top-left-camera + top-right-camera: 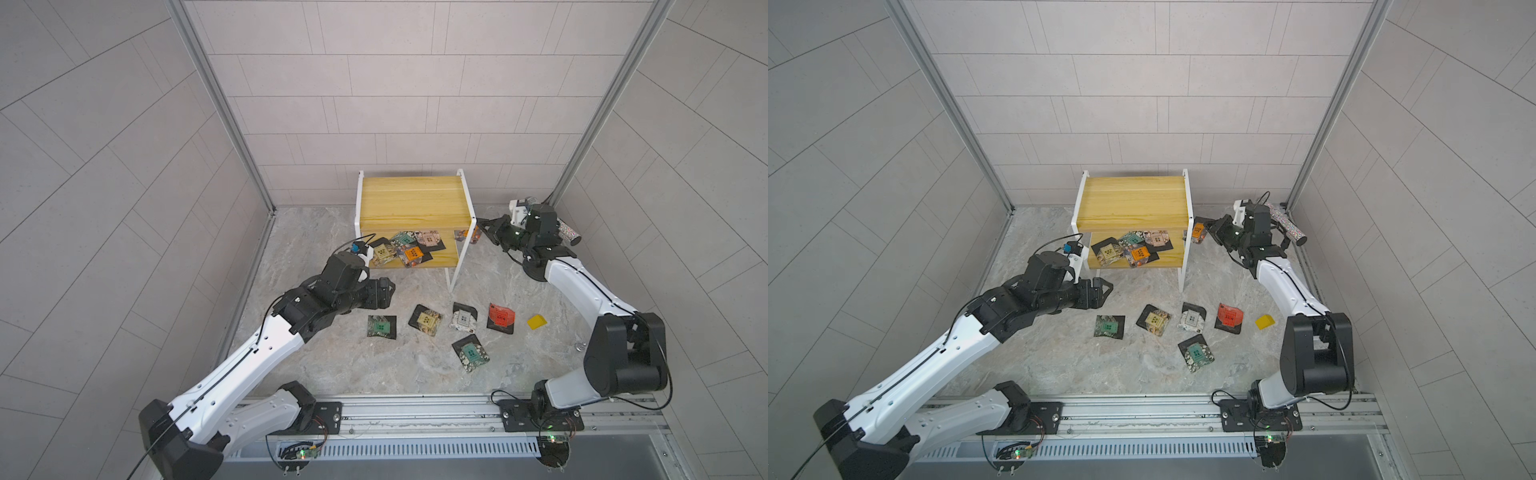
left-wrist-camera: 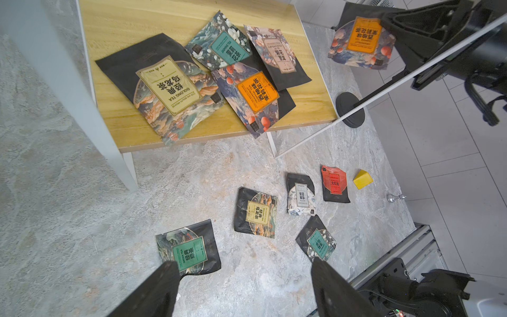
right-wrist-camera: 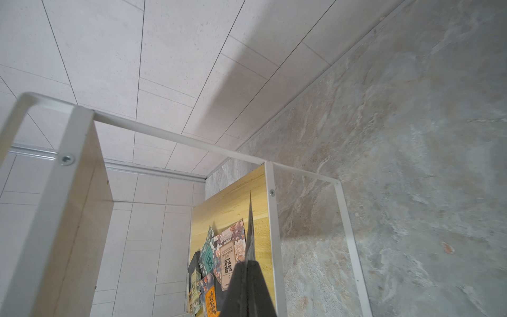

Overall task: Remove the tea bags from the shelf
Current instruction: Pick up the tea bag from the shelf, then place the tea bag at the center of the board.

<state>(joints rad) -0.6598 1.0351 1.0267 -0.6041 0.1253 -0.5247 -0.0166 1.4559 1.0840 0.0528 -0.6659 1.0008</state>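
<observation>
The right gripper should move back toward the base, go down and let go of the orange-labelled tea bag, because there is bare floor below and back there, beyond the red-labelled tea bag.
The shelf (image 1: 411,199) stands by the back wall, its top board bare. Several tea bags (image 1: 413,252) overlap on the lower board (image 2: 115,24), with beige, teal, pink and orange labels. My right gripper (image 1: 482,227) sits at the shelf's right side, just outside the white frame, shut on an orange-labelled tea bag (image 2: 362,41) that it holds in the air, clear of the board. The right wrist view shows that bag (image 3: 250,233) edge-on. My left gripper (image 2: 244,264) hovers open and empty over the floor in front of the shelf, near a green-labelled tea bag (image 2: 192,251).
Several more tea bags (image 1: 463,318) lie spread on the marble floor ahead of the shelf. A plain yellow piece (image 1: 536,321) and a small metal bit (image 1: 578,345) lie to their right. A glittery tube (image 1: 569,235) on a black stand is behind my right arm.
</observation>
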